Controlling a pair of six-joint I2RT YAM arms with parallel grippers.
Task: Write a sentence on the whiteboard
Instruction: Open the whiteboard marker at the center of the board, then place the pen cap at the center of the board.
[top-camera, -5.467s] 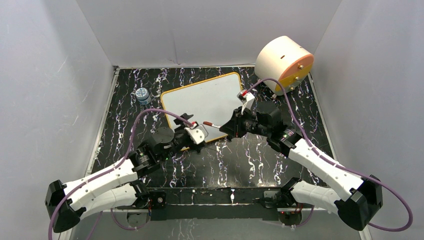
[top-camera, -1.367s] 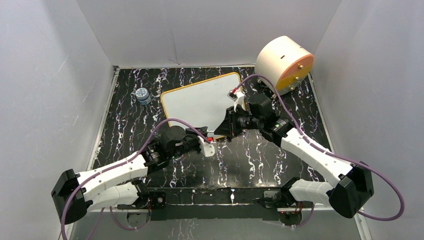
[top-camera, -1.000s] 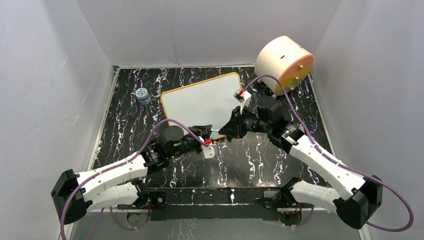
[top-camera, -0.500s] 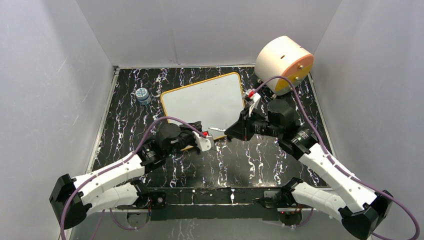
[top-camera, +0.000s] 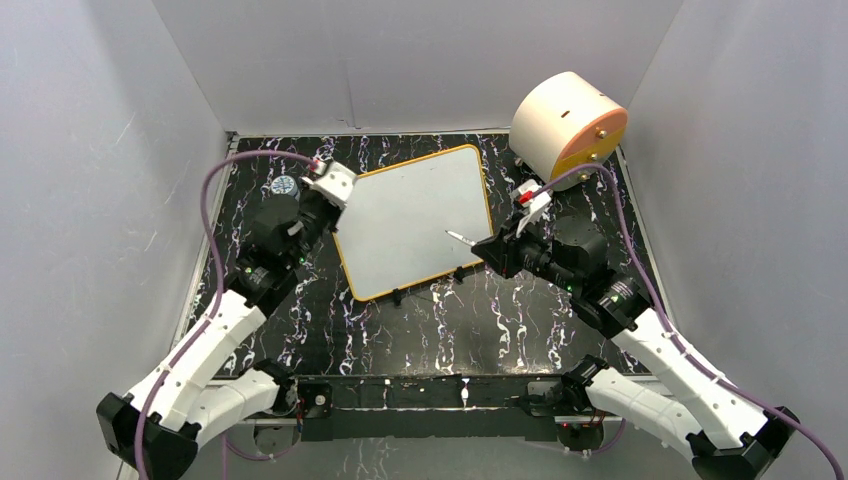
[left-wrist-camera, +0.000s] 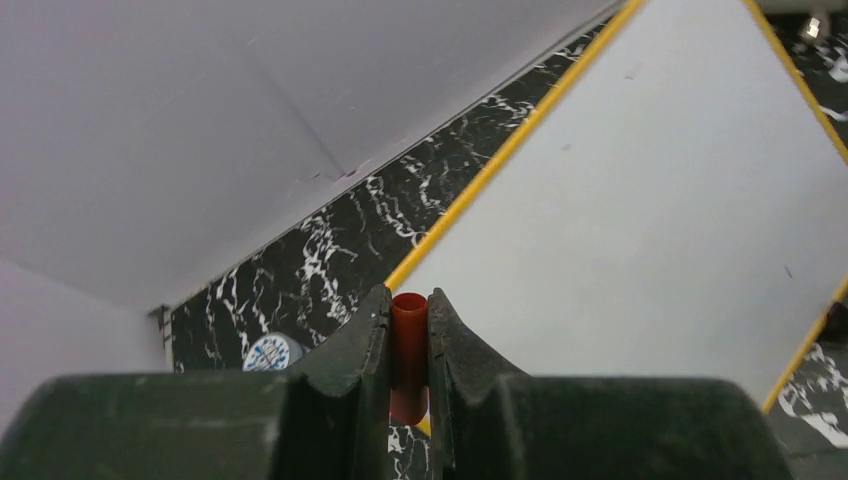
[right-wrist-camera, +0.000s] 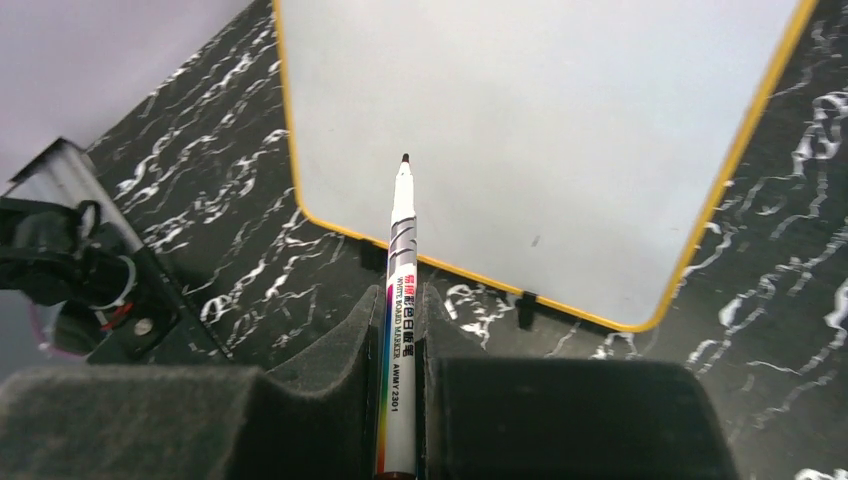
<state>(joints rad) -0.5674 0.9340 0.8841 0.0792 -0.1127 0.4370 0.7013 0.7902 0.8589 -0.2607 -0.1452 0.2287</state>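
Note:
I will next move my left gripper to the left in the top view and down to the tabletop near the jar, because the red cap (left-wrist-camera: 408, 335) is off the marker.
The whiteboard (top-camera: 410, 220) lies flat on the black marbled table, white with a thin orange-yellow frame. Its surface (right-wrist-camera: 520, 130) is bare, and no sentence shows on it. My right gripper (top-camera: 488, 250) hovers at the board's near right edge, shut on a white marker (right-wrist-camera: 402, 262). The marker's dark uncapped tip (top-camera: 449, 234) points over the board. My left gripper (top-camera: 328, 198) is at the board's far left corner, shut on the marker's red cap (left-wrist-camera: 408, 335). The board's yellow edge (left-wrist-camera: 480, 180) runs just past those fingers.
A round peach-and-orange drum (top-camera: 568, 128) stands at the back right, close to the board's far right corner. A small blue-and-white round jar (top-camera: 285, 188) sits left of the board. Black clip feet (right-wrist-camera: 525, 308) stick out from the board's near edge. White walls enclose the table.
The left arm has swung from the board's near edge up to its far left corner, carrying the red cap. The right gripper has drawn back to the right with the uncapped marker.

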